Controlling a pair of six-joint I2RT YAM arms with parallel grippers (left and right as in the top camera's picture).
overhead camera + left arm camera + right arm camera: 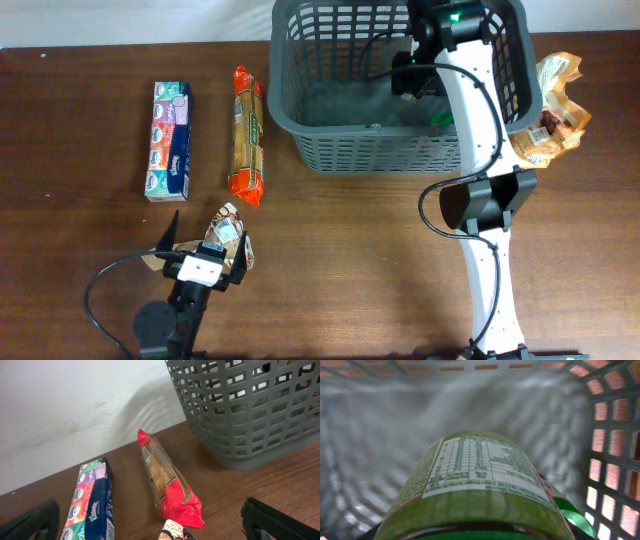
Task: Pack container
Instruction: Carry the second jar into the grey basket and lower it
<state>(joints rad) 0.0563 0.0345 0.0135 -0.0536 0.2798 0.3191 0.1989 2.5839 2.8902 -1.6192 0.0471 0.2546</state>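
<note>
I will lower the green bottle with my right gripper next and pull it back toward the near side of the basket, where the basket's open bottom shows (409,113) beside an item with a green top.
The dark gray basket (330,150) stands at the back of the table, right of centre. My right gripper (422,82) reaches down inside it, shut on a green bottle with a printed label (475,485); its fingers are hidden behind the bottle, and the basket's lattice wall (610,445) surrounds it. My left gripper (208,247) is open at the front left, its fingers well above a small patterned snack pouch (230,235). In the left wrist view only the pouch's tip (172,532) shows between the open fingers (150,522).
A Kleenex tissue pack (168,155) and a long red cracker pack (248,135) lie left of the basket; both also show in the left wrist view (92,505) (167,480). Crumpled snack bags (555,110) lie right of the basket.
</note>
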